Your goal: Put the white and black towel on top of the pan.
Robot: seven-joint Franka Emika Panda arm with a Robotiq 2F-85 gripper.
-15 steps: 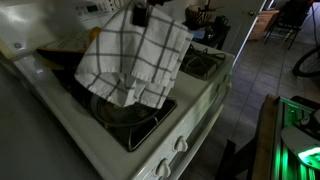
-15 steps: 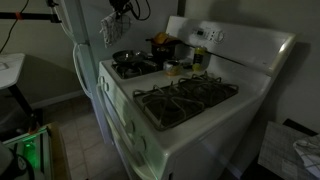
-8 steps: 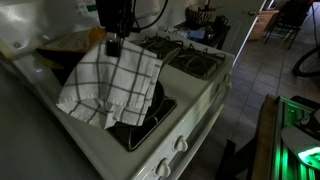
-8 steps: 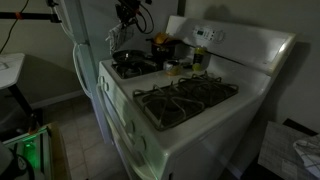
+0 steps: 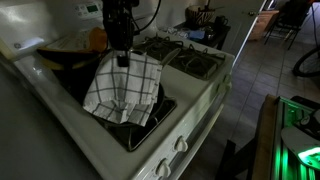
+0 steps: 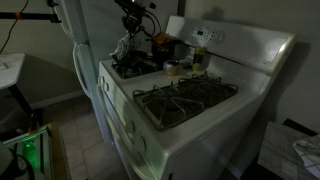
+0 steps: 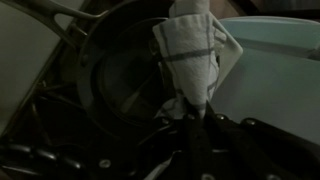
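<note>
I need to move my gripper down toward the dark pan next and release the towel's top end over it, since the pan lies below under the draped towel.
The white and black checked towel [image 5: 123, 85] hangs from my gripper [image 5: 122, 58], which is shut on its top edge. Its lower part drapes over the dark pan [image 5: 150, 110] on the near burner of the white stove [image 5: 190, 115]. In the other exterior view the towel [image 6: 125, 47] hangs just above the pan [image 6: 130, 62] at the stove's far end. In the wrist view the towel [image 7: 190, 55] hangs down from the jaws [image 7: 195, 115] over the round pan [image 7: 115, 75]; the fingertips are dark and hard to make out.
A second pot [image 6: 163, 45] stands at the back of the stove next to the pan. Bare burner grates [image 6: 185, 98] fill the other side. The white backsplash with controls [image 6: 215, 38] rises behind. Stove knobs [image 5: 180, 145] line the front edge.
My gripper has come down and shifted over the pan. The towel, which hung high and spread wide, now hangs lower and bunched, with its bottom on the pan.
</note>
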